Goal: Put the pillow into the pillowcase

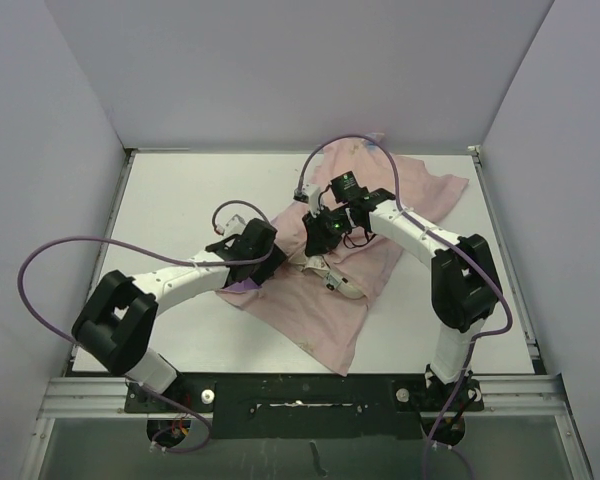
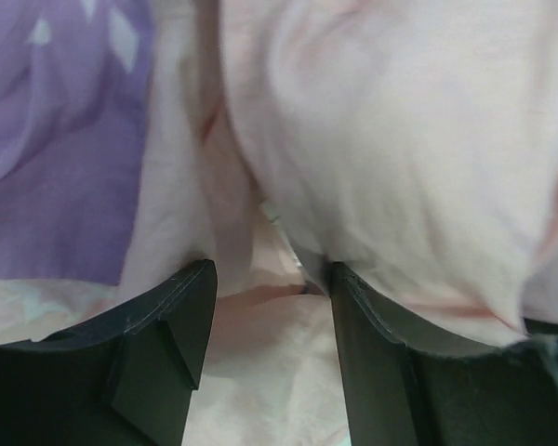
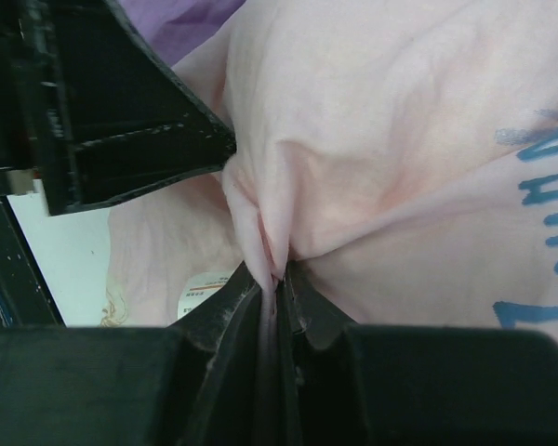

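Observation:
I need to move my left gripper down next to the bunched pink edge by the purple patch (image 2: 184, 218), which is below the gripper and to its left in the wrist view.
The pillowcase (image 1: 420, 190) lies spread across the table with its pale pink reverse up. A purple patch of its outside (image 1: 242, 286) shows by my left arm. My right gripper (image 1: 318, 246) is shut on a pinched fold of that pink fabric (image 3: 277, 269), which bunches up from the jaws. A cream printed shape shows on the flat pink cloth, and part of it shows left of my right fingers. My left gripper (image 1: 272, 262) stands open over the pillowcase (image 2: 400, 139), with loose pink cloth lying under the gap (image 2: 272, 279) and nothing pinched.
White walls enclose the table (image 1: 180, 200) on three sides. Purple cables loop above both arms. The left gripper's black body (image 3: 121, 139) fills the upper left of the right wrist view, close to the held fold. Blue print marks (image 3: 549, 167) show on the fabric.

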You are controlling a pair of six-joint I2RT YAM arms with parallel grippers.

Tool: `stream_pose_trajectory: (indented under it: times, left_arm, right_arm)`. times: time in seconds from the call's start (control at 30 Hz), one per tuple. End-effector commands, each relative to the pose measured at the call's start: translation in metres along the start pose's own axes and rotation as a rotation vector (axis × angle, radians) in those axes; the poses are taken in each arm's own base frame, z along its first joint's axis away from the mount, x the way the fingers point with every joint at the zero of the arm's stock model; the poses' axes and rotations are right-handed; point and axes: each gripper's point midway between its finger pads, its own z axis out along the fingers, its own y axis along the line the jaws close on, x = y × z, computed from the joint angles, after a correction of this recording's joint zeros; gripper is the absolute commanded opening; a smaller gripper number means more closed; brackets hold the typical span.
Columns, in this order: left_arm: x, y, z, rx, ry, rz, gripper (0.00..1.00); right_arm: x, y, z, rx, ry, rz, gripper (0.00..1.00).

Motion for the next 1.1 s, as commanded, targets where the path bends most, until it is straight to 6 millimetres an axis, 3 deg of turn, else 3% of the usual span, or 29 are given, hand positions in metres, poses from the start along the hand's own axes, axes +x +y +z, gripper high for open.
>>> stream_pose_trajectory:
  times: [0.0, 0.23, 0.4, 0.63, 0.77, 0.9, 1.07]
  left_arm:
    - [0.011, 0.037, 0.007, -0.236, 0.031, -0.062, 0.49]
    - [0.022, 0.054, 0.032, -0.351, 0.052, -0.064, 0.49]
    - [0.02, 0.061, 0.025, -0.447, 0.058, -0.058, 0.49]
    - [-0.011, 0.001, 0.002, -0.039, -0.048, 0.066, 0.52]
    - [-0.012, -0.003, -0.009, 0.074, -0.066, 0.096, 0.53]
    - [-0.007, 0.001, -0.013, 0.118, -0.049, 0.087, 0.45]
    - [0.01, 0.011, 0.0, 0.103, 0.03, 0.099, 0.39]
  right_arm:
    - [-0.036, 0.024, -0.023, -0.036, -0.117, -0.065, 0.0]
    - [-0.035, 0.024, -0.022, -0.04, -0.116, -0.06, 0.0]
    - [-0.037, 0.019, -0.026, -0.018, -0.121, -0.064, 0.0]
    - [-0.038, 0.01, -0.028, 0.0, -0.124, -0.056, 0.0]
    - [-0.035, 0.016, -0.028, -0.04, -0.108, -0.12, 0.0]
    - [-0.032, 0.029, -0.034, -0.117, -0.096, -0.224, 0.21]
    - [-0.036, 0.054, -0.047, -0.223, -0.109, -0.328, 0.44]
